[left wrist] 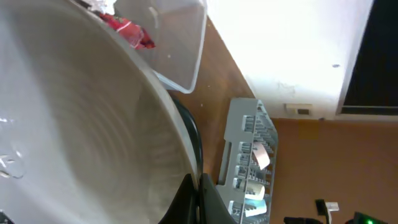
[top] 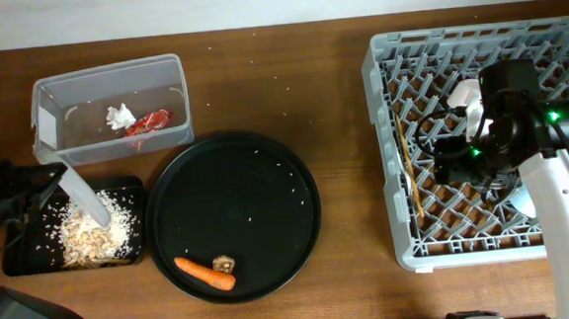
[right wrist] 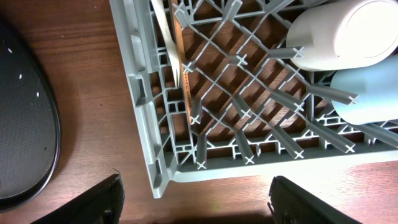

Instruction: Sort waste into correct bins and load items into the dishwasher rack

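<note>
The round black tray's bare middle (top: 250,207) lies below my left gripper, to its right in the overhead view. Next, I swing there, level the plate, lower and release it.
My left gripper (left wrist: 198,200) is shut on the rim of the pale plate (left wrist: 74,124). In the overhead view it (top: 46,181) holds the plate (top: 86,198) tilted on edge over the shallow black tray (top: 23,260), where beige food scraps (top: 93,234) lie. The clear tub (top: 170,72) holds the white tissue (top: 119,116) and red wrapper (top: 149,122). The carrot (top: 204,273) and brown lump (top: 224,264) lie on the round black tray. My right gripper (right wrist: 199,205) is open and empty above the dishwasher rack (top: 398,242), over its edge (right wrist: 140,93). The rack holds the fork (right wrist: 163,31), chopstick (right wrist: 184,68), white cup (right wrist: 339,34), blue cup (right wrist: 367,96) and pink cup (top: 466,99).
The large round black tray (top: 268,205) sits mid-table between the bins and the rack, with small crumbs on it and on the wood around it. Its rim shows in the right wrist view (right wrist: 37,124). The tub and black tray stand one behind the other at the left.
</note>
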Available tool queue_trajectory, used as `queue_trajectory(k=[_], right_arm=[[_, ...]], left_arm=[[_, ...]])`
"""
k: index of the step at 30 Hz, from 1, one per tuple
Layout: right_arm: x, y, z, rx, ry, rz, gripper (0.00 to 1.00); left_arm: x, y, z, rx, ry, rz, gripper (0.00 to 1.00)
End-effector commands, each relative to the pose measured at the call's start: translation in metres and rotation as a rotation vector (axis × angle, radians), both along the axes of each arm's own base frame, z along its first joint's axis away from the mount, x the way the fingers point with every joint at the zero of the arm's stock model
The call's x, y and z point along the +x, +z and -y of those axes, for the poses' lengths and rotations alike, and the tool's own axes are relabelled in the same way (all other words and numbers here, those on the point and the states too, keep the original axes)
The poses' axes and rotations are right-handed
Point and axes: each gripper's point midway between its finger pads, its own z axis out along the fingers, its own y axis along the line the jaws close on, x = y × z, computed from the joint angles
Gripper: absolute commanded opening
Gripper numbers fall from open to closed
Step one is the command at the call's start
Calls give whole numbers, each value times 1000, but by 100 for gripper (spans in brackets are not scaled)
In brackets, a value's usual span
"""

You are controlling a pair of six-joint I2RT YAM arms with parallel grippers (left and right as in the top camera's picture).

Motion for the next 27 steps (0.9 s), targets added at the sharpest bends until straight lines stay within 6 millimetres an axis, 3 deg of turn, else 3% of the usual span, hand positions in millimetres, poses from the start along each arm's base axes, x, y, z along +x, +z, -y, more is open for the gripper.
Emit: queue_trajectory(k=[1,2,3,4,7,10,12,13,14,16,17,18,21,23,24,27], right_arm=[[0,0,4,-11,-15,-2,78],[0,0,4,-10,-15,-2,78],[0,0,4,-11,-15,-2,78],[0,0,4,-10,-15,-3,78],[0,0,4,-11,-15,-3,78],[0,0,4,-10,-15,-3,78],[0,0,4,-10,-15,-3,78],[-1,-1,4,-10,-15,-6,78],[-1,-1,4,-11,-15,-7,78],[-1,-1,4,-10,-15,-6,78],[-1,-1,4,-10,-15,-7,78],[-1,-1,4,-10,-15,-6,79],[-1,-1,4,-10,-15,-7,79],[-2,-1,4,-10,-15,-11,79],[-2,-1,4,-10,-15,-11,79],[-4,-1,4,-10,-15,-17,79]], left_arm=[[-5,-5,-15,84,65,-89,0],[-11,-11,-14,77,84,-153,0],[-1,31,12,36,-81,184,0],[1,23,5,7,-23,95,0],[2,36,14,6,-80,213,0],[1,31,15,5,-78,177,0],[2,35,35,-6,-127,170,0],[5,38,52,4,-179,178,0],[8,39,98,66,-328,188,0],[2,34,169,184,-561,180,0],[-9,3,216,336,-716,30,0],[-14,-14,224,441,-750,-54,0],[-34,-53,280,643,-938,-167,0],[-40,-99,306,805,-948,-321,0],[-43,-123,328,805,-975,-368,0],[-58,-162,350,830,-1081,-438,6]])
